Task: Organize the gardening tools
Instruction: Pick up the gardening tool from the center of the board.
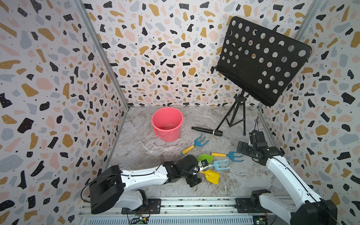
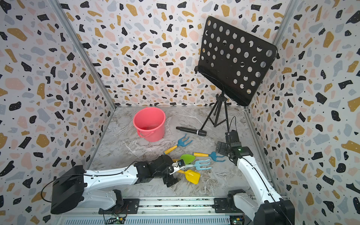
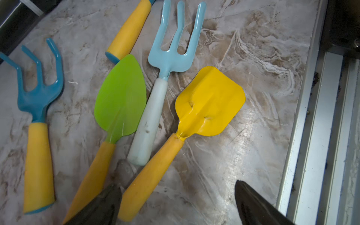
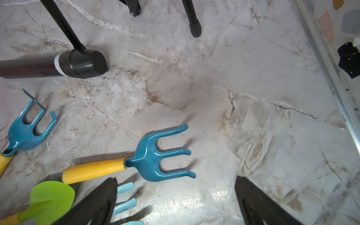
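The shovel's yellow handle (image 2: pixel 181 172) (image 3: pixel 159 167) lies below, between the left gripper's open fingers, so the left gripper next needs to go down and shift toward the shovel's blade to close on the handle.
Five gardening tools lie in a loose cluster on the marble table. One blue fork (image 1: pixel 196 145) lies nearest the bucket and another blue fork (image 1: pixel 229 155) lies further right. The green trowel (image 3: pixel 120 97), the light-blue rake (image 3: pixel 171 52) and the yellow shovel (image 3: pixel 210 101) lie side by side. My left gripper (image 3: pixel 177 202) is open and low over them. The shovel's yellow handle lies between its fingers, close against one finger (image 3: pixel 105 204). My right gripper (image 4: pixel 175 200) hangs open over bare table beside the right-hand blue fork (image 4: pixel 152 159), holding nothing.
A pink bucket (image 1: pixel 167 122) stands upright at the back of the table. A black microphone (image 1: pixel 206 131) lies to the right of the bucket, by the tripod legs of a black music stand (image 1: pixel 261 60). Patterned walls enclose three sides, and a metal rail (image 1: pixel 194 204) runs along the front.
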